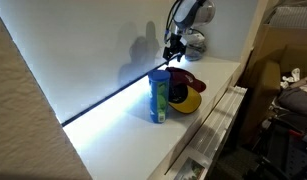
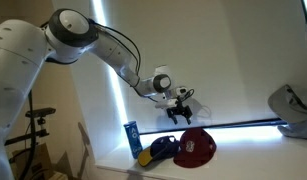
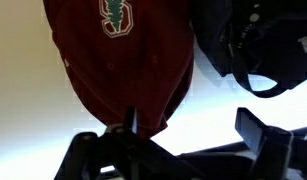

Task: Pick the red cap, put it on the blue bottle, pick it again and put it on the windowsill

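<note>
My gripper lowers next, easing toward the emblem, onto the red cap's edge (image 2: 189, 132) (image 3: 156, 112) nearest the window pane, since that edge lies below the open fingers.
The red cap (image 2: 196, 147) lies on the white windowsill (image 2: 248, 150), with a white-and-green emblem on its front. In the wrist view it (image 3: 118, 50) fills the upper left. My gripper (image 2: 181, 104) hangs open just above it, and one finger overlaps the cap's edge in the wrist view (image 3: 193, 130). The blue can (image 1: 158, 97) stands upright beside the caps with nothing on top. It also shows in an exterior view (image 2: 132, 138). In an exterior view the red cap (image 1: 188, 80) lies behind the dark blue cap, under my gripper (image 1: 173, 50).
A dark blue cap with a yellow brim (image 1: 183, 99) lies between the can and the red cap, and shows in the wrist view (image 3: 243, 45). A grey object (image 2: 291, 108) sits at the sill's far end. A white panel rises behind the windowsill (image 1: 113, 140).
</note>
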